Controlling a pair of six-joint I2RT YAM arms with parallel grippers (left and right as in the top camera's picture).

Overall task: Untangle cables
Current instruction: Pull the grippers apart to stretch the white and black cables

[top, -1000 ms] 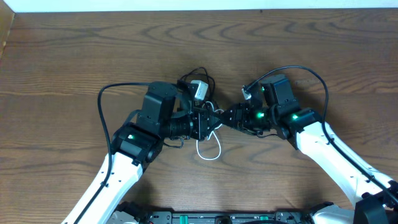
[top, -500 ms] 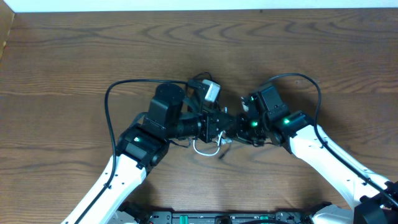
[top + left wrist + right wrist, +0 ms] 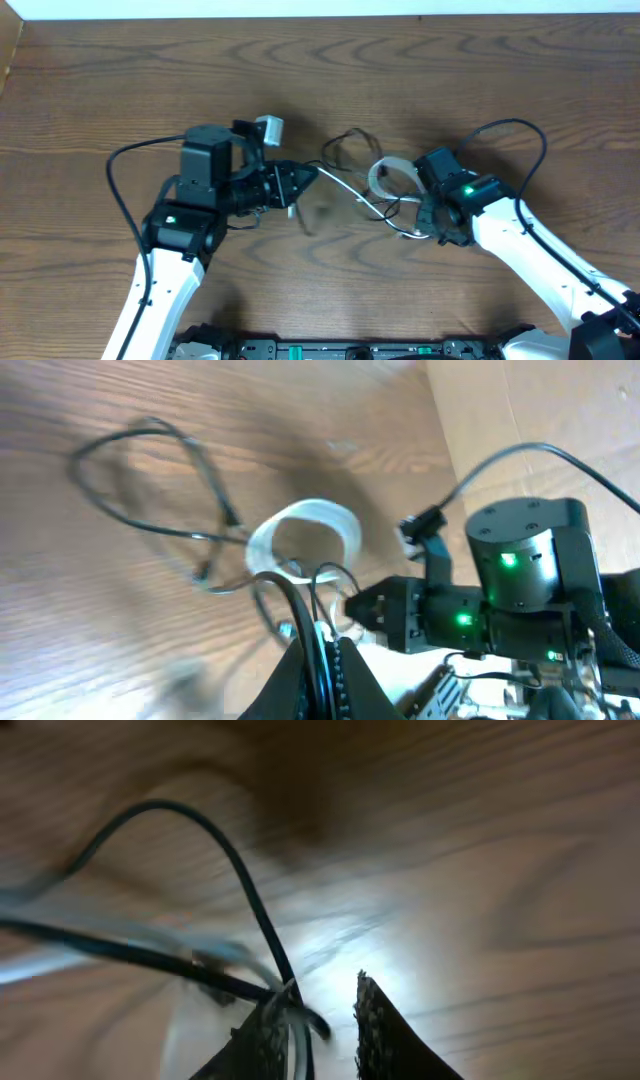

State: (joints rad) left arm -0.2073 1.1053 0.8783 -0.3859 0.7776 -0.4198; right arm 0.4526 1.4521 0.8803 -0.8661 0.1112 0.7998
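The black and white cables still cross. Next, my left gripper should move away from my right gripper, then let go of both cables over the table's centre [image 3: 345,178] [image 3: 140,550].
The black cable [image 3: 341,141] makes a thin loop at the table's centre, and a strand of it runs left to my left gripper [image 3: 303,178]. The white cable [image 3: 384,166] lies coiled just right of that loop, still crossing it. In the left wrist view my left gripper [image 3: 322,656] is shut on the black cable [image 3: 283,595], with the white coil [image 3: 305,525] beyond it. My right gripper [image 3: 426,217] sits at the coil's right side. In its wrist view, my right gripper [image 3: 318,988] has its jaws slightly apart; black and white strands rest against the left finger [image 3: 262,1025].
Brown wood table [image 3: 120,90] all around. The thick black arm cables [image 3: 130,170] arc beside each arm. A pale wall strip runs along the far edge [image 3: 300,8]. The arm bases stand at the near edge.
The two grippers have pulled apart, left one going left, right one going right. The bundle has stretched out into a black loop and a white coil. The right jaws closed, then parted a little.
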